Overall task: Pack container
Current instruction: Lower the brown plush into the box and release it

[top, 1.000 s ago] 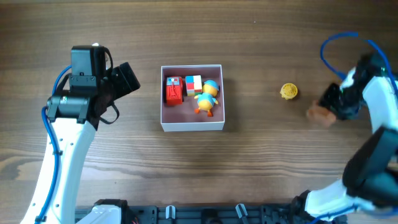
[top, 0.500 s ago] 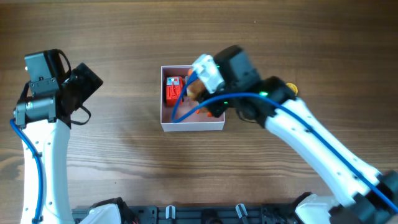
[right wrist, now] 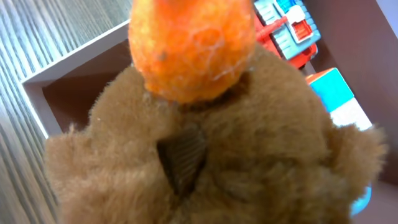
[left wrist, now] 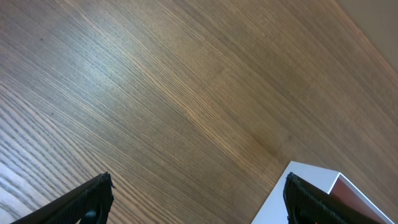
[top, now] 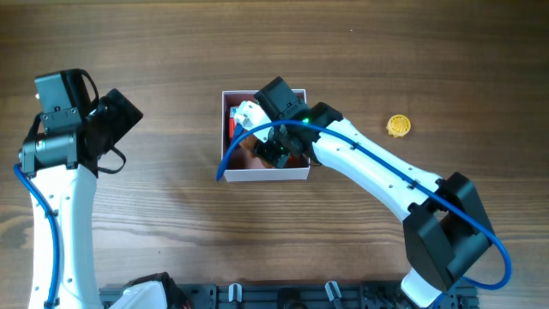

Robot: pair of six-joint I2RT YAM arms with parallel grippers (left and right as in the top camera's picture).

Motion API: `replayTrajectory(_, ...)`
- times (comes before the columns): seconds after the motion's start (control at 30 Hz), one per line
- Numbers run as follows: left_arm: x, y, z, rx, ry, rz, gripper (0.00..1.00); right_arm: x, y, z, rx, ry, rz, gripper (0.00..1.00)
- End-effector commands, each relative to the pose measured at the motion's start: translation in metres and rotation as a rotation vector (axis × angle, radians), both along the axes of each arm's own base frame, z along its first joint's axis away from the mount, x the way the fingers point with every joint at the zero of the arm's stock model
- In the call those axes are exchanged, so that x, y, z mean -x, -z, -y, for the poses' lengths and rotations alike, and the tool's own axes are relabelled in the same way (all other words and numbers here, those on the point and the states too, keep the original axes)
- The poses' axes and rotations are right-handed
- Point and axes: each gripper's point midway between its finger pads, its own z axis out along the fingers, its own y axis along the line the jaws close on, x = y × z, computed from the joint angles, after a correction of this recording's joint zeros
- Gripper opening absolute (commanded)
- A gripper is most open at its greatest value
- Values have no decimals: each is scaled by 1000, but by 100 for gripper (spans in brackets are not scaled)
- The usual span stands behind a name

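I will next turn my right gripper, shift it back toward the container's near side (top: 263, 162) (right wrist: 83, 111) and lower the brown plush toy there, because the red toy and block take the container's far side.
The container (top: 266, 174) is a square white-walled box with a dull pink inside, at the table's middle. My right gripper (top: 274, 146) reaches into it and is shut on a brown plush toy (right wrist: 205, 155) with an orange tip, which fills the right wrist view and hides the fingers. Behind the plush, a red toy (right wrist: 289, 28) and a blue, white and red block (right wrist: 339, 99) lie in the container (right wrist: 68, 68). My left gripper (left wrist: 199, 186) is open and empty over bare wood, left of the container's corner (left wrist: 292, 193).
A small yellow toy (top: 397, 125) lies on the table to the right of the container. The right arm and its blue cable cover much of the container from above. The left arm (top: 77, 137) stands at the left side.
My right arm has swung from the right side of the table to the container with the plush toy and now sits lower in it. My left arm has moved left.
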Motion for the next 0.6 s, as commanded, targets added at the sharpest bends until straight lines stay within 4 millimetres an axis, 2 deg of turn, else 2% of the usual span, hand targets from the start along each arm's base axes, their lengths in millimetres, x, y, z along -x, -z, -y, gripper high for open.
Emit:
replayTrajectory(0.0, 2, -2, 1, 19, -8, 9, 89, 9, 6, -6, -10, -133, 0, 4)
replayTrajectory(0.2, 2, -2, 1, 19, -8, 9, 89, 29, 18, 3, 65, -372, 19, 4)
replayTrajectory(0.43, 1, -2, 1, 19, -8, 9, 89, 20, 15, -6, 40, -381, 68, 4)
replayTrajectory(0.57, 2, -2, 1, 19, -8, 8, 89, 27, 36, -9, 46, -399, 9, 4)
